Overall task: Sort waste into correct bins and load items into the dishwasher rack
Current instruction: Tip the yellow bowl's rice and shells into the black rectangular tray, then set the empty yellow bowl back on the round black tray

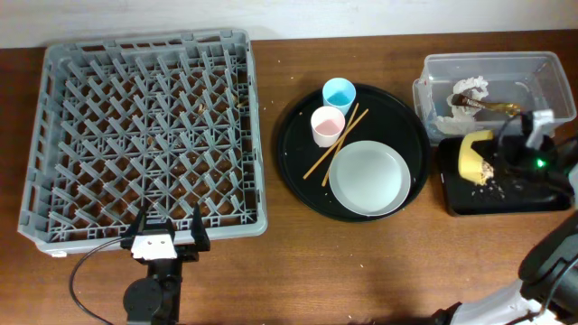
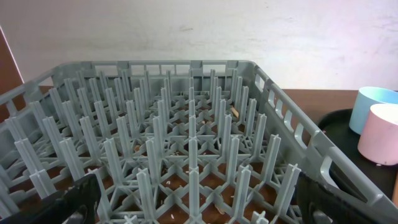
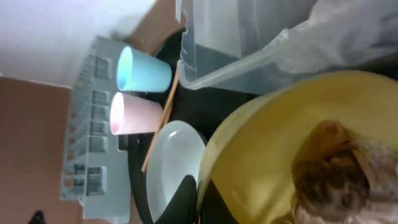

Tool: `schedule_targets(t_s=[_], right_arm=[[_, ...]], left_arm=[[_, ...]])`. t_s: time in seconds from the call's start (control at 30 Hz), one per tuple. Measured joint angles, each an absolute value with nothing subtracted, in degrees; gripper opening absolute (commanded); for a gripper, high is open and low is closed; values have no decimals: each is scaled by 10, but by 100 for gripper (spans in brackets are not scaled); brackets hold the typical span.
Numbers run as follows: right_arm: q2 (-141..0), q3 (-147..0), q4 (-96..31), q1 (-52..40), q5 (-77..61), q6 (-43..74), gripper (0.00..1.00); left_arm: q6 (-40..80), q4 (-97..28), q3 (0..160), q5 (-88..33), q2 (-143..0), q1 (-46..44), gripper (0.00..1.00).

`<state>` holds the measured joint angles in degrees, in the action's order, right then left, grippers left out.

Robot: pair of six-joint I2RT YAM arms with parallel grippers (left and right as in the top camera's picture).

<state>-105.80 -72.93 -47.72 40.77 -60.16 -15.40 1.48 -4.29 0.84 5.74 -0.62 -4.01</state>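
Observation:
Next, my right gripper will tip out the beige leftovers clinging inside the bowl [image 1: 473, 153], then carry it onto the round tray's bare patch [image 1: 389, 123] beyond the plate and release it.
My right gripper [image 3: 200, 202] is shut on the rim of the yellow bowl [image 1: 473, 153], tipped on its side over the shallow black tray [image 1: 506, 199]. Beige leftovers [image 3: 336, 168] cling inside the bowl; crumbs lie on the tray. The clear tub [image 1: 492, 90] holds white napkins [image 1: 470, 90] and a brown-gold scrap [image 1: 497, 106]. The blue cup [image 1: 340, 93], pink cup [image 1: 327, 125], chopsticks [image 1: 336, 143] and white plate [image 1: 368, 177] sit on the round black tray [image 1: 298, 171]. My left gripper [image 1: 169, 236] is open at the front edge of the grey rack [image 1: 144, 135].
The rack [image 2: 186, 124] fills the left wrist view, with rice-like crumbs on its grid base. A black cable [image 1: 86, 271] loops on the table near the left arm. The right arm's base is at the bottom right corner.

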Motion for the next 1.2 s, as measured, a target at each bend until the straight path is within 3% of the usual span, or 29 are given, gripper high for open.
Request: schedule_targets(t_s=[0.07,0.2,0.37,0.5,0.9,1.1,1.2], right_arm=[[-1058,-702,-464,478,-674,-152,4],[-1058,-701,-463,533,-778,-137,4],[-1058,-701,-464,562,-861,0,4],[-1058,-701,-464,562,-867,88,4],[-1058,-699,-415,562,-810,123,4],[-1058,-698,-372,536,-865,90,4],[-1058,-697,-334,521,-799,166,4]], left_arm=[[15,-43,8,57,-6,-40,99],[15,-43,8,57,-6,-40,99],[15,-43,8,57,-6,-40,99],[15,-43,8,57,-6,-40,99],[15,-43,8,57,-6,-40,99],[15,-43,8,57,-6,-40,99],[15,-43,8,57,-6,-40,99]])
